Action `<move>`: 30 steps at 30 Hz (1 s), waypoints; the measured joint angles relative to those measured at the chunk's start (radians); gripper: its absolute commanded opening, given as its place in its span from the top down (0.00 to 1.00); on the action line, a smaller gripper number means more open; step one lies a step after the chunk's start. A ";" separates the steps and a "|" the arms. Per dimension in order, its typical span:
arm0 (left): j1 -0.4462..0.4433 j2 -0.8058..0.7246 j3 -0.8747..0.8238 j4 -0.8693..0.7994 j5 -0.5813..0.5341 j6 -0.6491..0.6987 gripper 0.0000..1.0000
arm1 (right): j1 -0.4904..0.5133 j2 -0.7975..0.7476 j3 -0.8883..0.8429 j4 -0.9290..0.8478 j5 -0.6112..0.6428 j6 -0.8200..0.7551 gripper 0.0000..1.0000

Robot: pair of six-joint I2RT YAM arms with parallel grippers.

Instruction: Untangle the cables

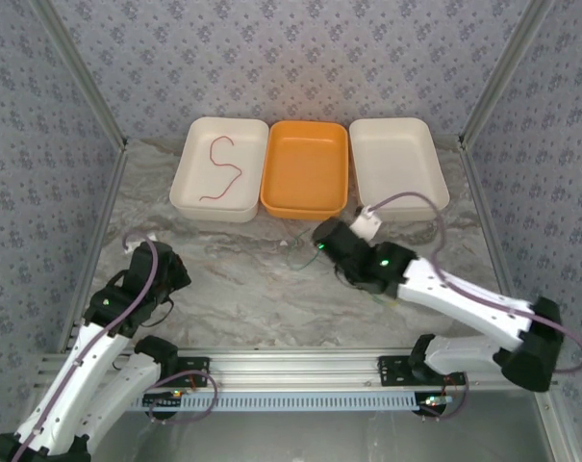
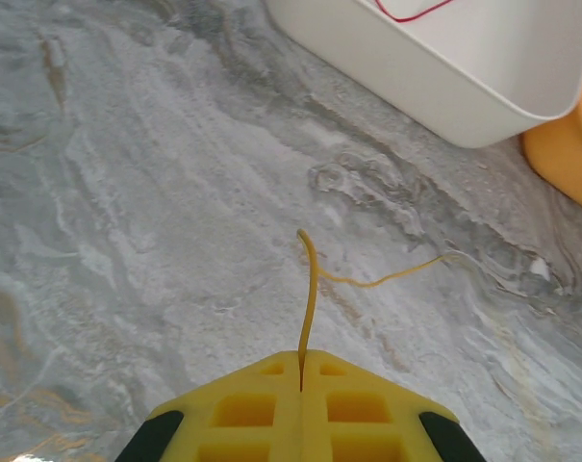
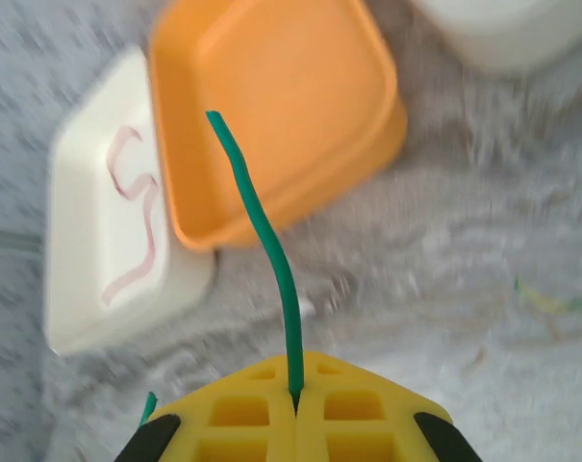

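The right gripper will next go down onto the open marble below it, in front of the orange tray, and let go of the green cable there, clear of the trays.
My left gripper (image 2: 301, 371) is shut on a thin yellow cable (image 2: 311, 279), which rises from between the pads and trails right across the marble table. My right gripper (image 3: 295, 390) is shut on a green cable (image 3: 269, 245), whose free end sticks up in front of the orange tray (image 3: 271, 87). A red cable (image 1: 221, 168) lies curled in the left white tray (image 1: 189, 188). In the top view the right gripper (image 1: 321, 238) hovers just in front of the orange tray, and the left gripper (image 1: 165, 271) sits low at the left. A faint bit of yellow and green cable (image 3: 550, 303) lies on the table.
Three trays line the back of the table: left white, orange (image 1: 305, 164) and right white (image 1: 396, 154). The left white tray's corner (image 2: 483, 106) is close ahead of my left gripper. Patterned walls close in both sides.
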 measured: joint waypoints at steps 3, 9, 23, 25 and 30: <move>0.002 0.003 0.002 -0.016 -0.030 -0.011 1.00 | -0.117 -0.113 -0.010 -0.025 0.011 -0.085 1.00; 0.002 0.029 0.065 -0.058 -0.080 -0.021 1.00 | -0.286 -0.242 -0.076 -0.123 0.019 -0.168 1.00; 0.055 0.185 0.242 -0.066 -0.135 0.009 1.00 | -0.755 -0.286 -0.130 -0.135 -0.221 -0.423 1.00; 0.054 0.227 0.257 -0.013 -0.056 0.037 1.00 | -0.705 -0.240 -0.130 -0.116 -0.244 -0.447 1.00; 0.048 0.313 0.328 0.064 0.062 0.090 1.00 | -0.421 -0.139 -0.134 -0.067 -0.241 -0.455 1.00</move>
